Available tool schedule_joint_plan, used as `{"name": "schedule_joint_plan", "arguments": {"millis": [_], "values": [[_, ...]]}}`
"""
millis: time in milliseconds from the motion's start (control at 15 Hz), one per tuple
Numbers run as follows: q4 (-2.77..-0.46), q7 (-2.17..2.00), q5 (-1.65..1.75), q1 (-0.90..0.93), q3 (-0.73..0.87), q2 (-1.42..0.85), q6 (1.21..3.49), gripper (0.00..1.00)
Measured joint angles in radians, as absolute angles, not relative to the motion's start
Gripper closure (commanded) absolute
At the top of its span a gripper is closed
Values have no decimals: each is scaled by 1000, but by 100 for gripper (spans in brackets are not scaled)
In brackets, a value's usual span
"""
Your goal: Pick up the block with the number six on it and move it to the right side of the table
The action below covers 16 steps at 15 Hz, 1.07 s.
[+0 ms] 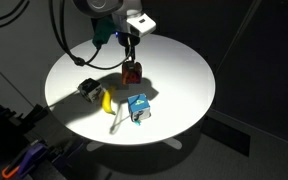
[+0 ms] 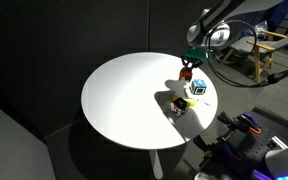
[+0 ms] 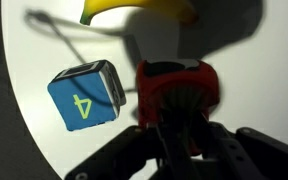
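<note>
I will lower the red block onto the bare tabletop (image 1: pixel 134 88) next to the blue cube next and let go of it there. That open spot is below my gripper.
The block with the number six (image 1: pixel 133 72) shows mostly red in both exterior views (image 2: pixel 185 73); I cannot see its numeral. It is near the middle of the round white table (image 1: pixel 184 60). My gripper (image 1: pixel 131 60) comes down from above and is shut on it. In the wrist view the red block (image 3: pixel 179 85) sits between my dark fingers (image 3: pixel 184 135). It hangs well above the tabletop (image 2: pixel 124 95).
A blue cube marked 4 (image 3: pixel 84 97) lies below and to one side of the red block (image 1: pixel 138 107). A yellow banana (image 1: pixel 106 100) and a black-and-white cube (image 1: pixel 88 90) lie near the table's edge. Cables hang behind the arm.
</note>
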<state>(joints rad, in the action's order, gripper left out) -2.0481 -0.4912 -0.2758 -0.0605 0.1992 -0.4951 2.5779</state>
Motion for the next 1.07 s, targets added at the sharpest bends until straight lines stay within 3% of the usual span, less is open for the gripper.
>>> {"name": "schedule_joint_plan", "arguments": {"millis": [800, 867, 1067], "values": [[-1973, -473, -263, -60, 195, -641, 2646, 91], [-1972, -469, -263, -60, 191, -649, 2659, 60], [-1970, -453, -263, -60, 179, -667, 2688, 37]]}}
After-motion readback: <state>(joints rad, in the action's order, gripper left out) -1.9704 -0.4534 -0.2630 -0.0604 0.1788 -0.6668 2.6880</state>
